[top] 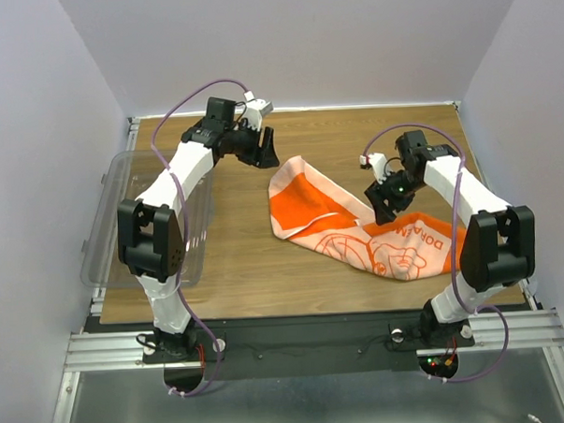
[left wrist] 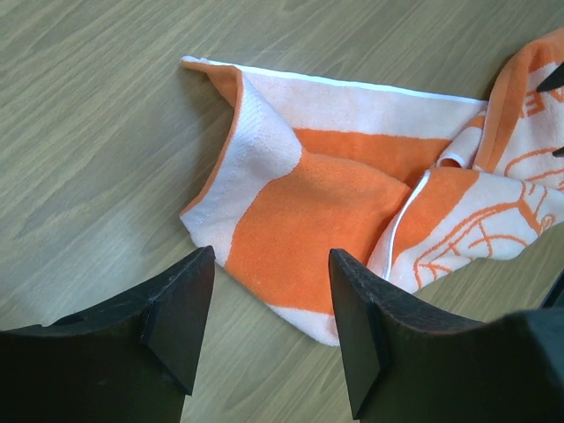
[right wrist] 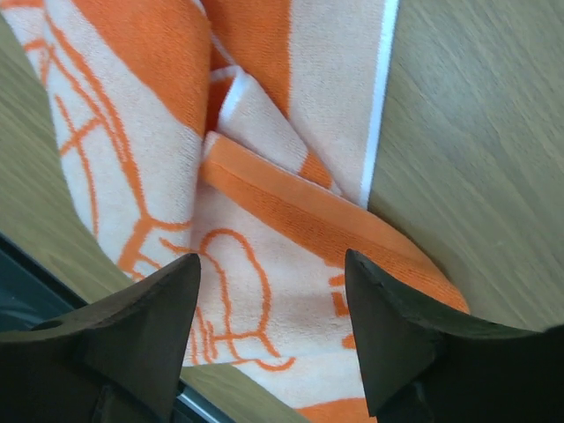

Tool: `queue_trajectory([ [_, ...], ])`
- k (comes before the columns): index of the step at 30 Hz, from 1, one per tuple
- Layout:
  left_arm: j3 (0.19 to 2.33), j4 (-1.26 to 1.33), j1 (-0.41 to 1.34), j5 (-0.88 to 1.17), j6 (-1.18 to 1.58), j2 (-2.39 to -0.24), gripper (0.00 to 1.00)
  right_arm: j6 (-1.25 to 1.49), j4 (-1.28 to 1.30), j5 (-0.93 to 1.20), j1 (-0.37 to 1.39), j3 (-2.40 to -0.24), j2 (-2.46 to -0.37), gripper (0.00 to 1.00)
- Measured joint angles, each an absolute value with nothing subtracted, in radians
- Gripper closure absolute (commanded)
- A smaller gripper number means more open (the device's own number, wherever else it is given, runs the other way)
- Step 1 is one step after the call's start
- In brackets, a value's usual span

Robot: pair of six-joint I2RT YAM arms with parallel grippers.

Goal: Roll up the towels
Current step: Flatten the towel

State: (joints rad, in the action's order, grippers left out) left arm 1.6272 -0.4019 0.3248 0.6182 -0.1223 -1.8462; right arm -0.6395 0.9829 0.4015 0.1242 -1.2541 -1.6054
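The white hem at the folded end's near corner (top: 287,236) (left wrist: 381,266) gets my left gripper next, which comes back and down onto it, since it lies below the gripper, toward my base.
The orange towel (top: 357,222) lies crumpled and partly folded on the wooden table, right of centre, with its white cat-print panel and DORAEMON lettering facing up at the near right. My left gripper (top: 263,149) hovers open and empty just behind the towel's far left corner; the left wrist view shows that folded orange-and-white end (left wrist: 308,203) ahead of the gripper (left wrist: 273,291). My right gripper (top: 387,205) is open and empty just above the towel's middle; the right wrist view shows the printed panel (right wrist: 256,264) between the fingers (right wrist: 273,308).
A clear plastic tub (top: 123,223) sits at the table's left edge beside the left arm. White walls enclose the table on three sides. Bare wood (top: 237,251) lies between the tub and the towel.
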Motion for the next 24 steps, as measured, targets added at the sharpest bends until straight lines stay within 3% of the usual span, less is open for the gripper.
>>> queue_trajectory([
  [9, 1.576, -0.417, 0.318, 0.621, -0.143, -1.843, 0.33, -0.702, 0.909, 0.365, 0.139, -1.209, -1.634, 0.29],
  [14, 1.570, -0.435, 0.318, 0.639, -0.191, -1.842, 0.31, -0.714, 0.876, 0.348, 0.166, -1.159, -1.666, 0.35],
  [18, 1.531, -0.478, 0.319, 0.668, -0.270, -1.831, 0.31, -0.715, 0.828, 0.334, 0.189, -1.123, -1.670, 0.67],
  [19, 1.518, -0.493, 0.319, 0.673, -0.299, -1.826, 0.31, -0.717, 0.818, 0.328, 0.194, -1.114, -1.672, 0.88],
  [20, 1.489, -0.506, 0.323, 0.673, -0.339, -1.812, 0.31, -0.716, 0.807, 0.322, 0.199, -1.104, -1.677, 0.99],
  [24, 1.361, -0.543, 0.344, 0.661, -0.477, -1.722, 0.31, -0.684, 0.780, 0.297, 0.204, -1.100, -1.684, 0.99],
])
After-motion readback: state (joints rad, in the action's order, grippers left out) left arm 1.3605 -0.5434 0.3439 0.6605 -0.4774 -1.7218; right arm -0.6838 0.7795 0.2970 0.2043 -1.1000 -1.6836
